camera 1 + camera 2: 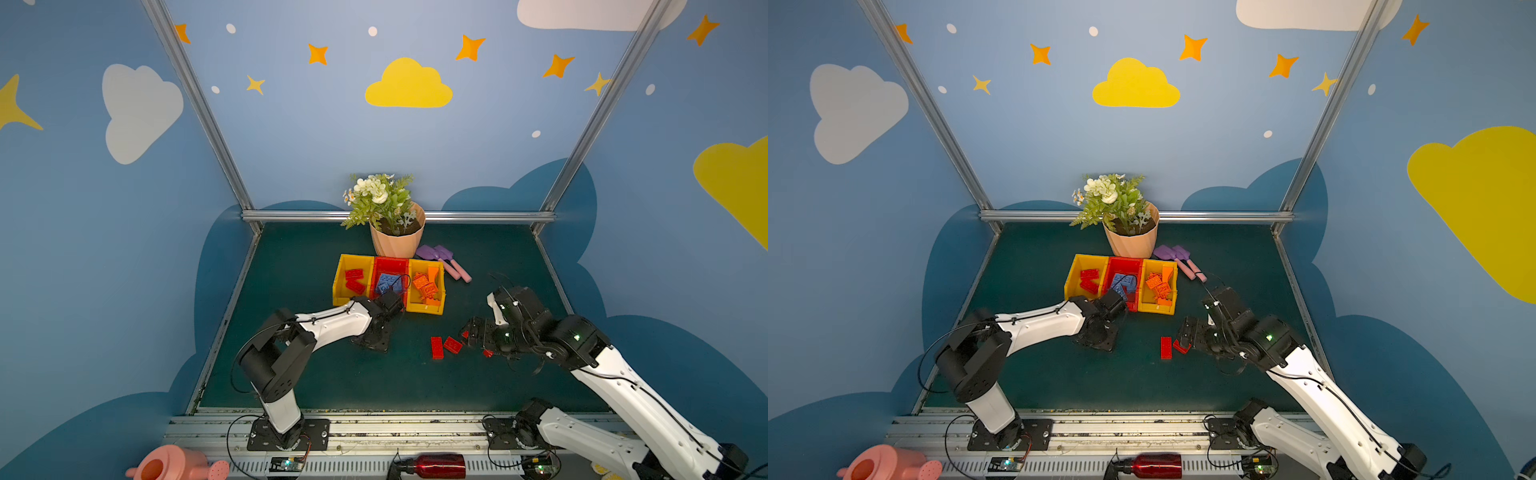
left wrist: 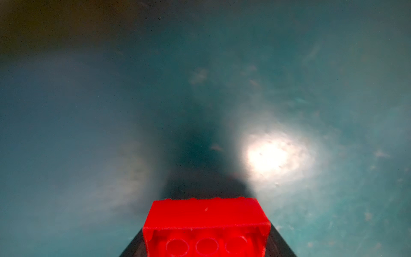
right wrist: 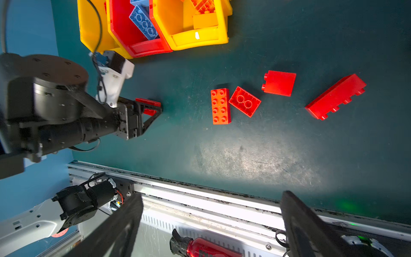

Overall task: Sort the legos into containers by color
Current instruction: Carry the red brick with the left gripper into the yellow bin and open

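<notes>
My left gripper lifts the red brick next, carries it outward over the red legos and lets it go. The yellow bin already holding those legos stands outward of my left gripper.
Three containers stand side by side in both top views: a yellow bin with red legos, a red bin with blue legos, and a yellow bin with orange legos. My left gripper is low over the mat in front of the bins, shut on a red brick. In the right wrist view, an orange-looking brick, a flipped red brick, a red brick on its side and a long red brick lie loose. My right gripper is open and empty.
A peach flower pot stands behind the bins, with purple-and-pink shovels to its right. A metal rail runs along the mat's front edge. Beyond it lie a red bottle and a pink watering can.
</notes>
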You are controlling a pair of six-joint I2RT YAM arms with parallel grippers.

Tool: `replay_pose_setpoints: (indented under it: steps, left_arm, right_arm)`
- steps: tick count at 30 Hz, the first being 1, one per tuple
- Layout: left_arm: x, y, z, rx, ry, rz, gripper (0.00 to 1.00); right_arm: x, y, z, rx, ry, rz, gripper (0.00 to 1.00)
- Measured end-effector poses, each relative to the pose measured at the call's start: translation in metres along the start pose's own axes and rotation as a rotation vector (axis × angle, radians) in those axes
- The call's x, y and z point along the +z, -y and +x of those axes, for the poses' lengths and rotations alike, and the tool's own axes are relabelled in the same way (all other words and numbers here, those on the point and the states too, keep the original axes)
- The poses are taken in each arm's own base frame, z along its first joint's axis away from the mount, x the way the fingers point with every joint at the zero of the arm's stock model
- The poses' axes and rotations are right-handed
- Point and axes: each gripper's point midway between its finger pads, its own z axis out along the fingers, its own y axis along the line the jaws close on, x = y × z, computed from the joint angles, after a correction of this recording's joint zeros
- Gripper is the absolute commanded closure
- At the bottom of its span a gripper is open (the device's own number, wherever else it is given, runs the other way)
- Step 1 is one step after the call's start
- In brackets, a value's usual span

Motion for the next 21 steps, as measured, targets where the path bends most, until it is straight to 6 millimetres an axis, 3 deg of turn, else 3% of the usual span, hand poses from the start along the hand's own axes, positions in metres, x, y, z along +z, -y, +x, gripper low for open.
replay_pose_setpoints:
  steps: [4, 13, 16, 21]
  left_arm:
    - [-0.021, -0.016, -0.026, -0.051, 0.035, -0.008, 0.61]
    - [-0.085, -0.084, -0.124, -0.239, 0.234, -0.018, 0.6]
    - [-0.089, -0.103, -0.155, -0.292, 0.265, -0.028, 0.58]
    - [-0.065, -0.12, -0.19, -0.332, 0.243, -0.033, 0.55]
  right_arm:
    - [0.005, -0.005, -0.004, -0.017, -0.017, 0.013, 0.06]
    - [0.023, -0.031, -0.024, -0.073, -0.048, 0.004, 0.06]
    - [0.028, -0.04, -0.033, -0.098, -0.049, 0.005, 0.06]
    - [0.031, -0.054, -0.047, -0.143, -0.041, 0.0, 0.06]
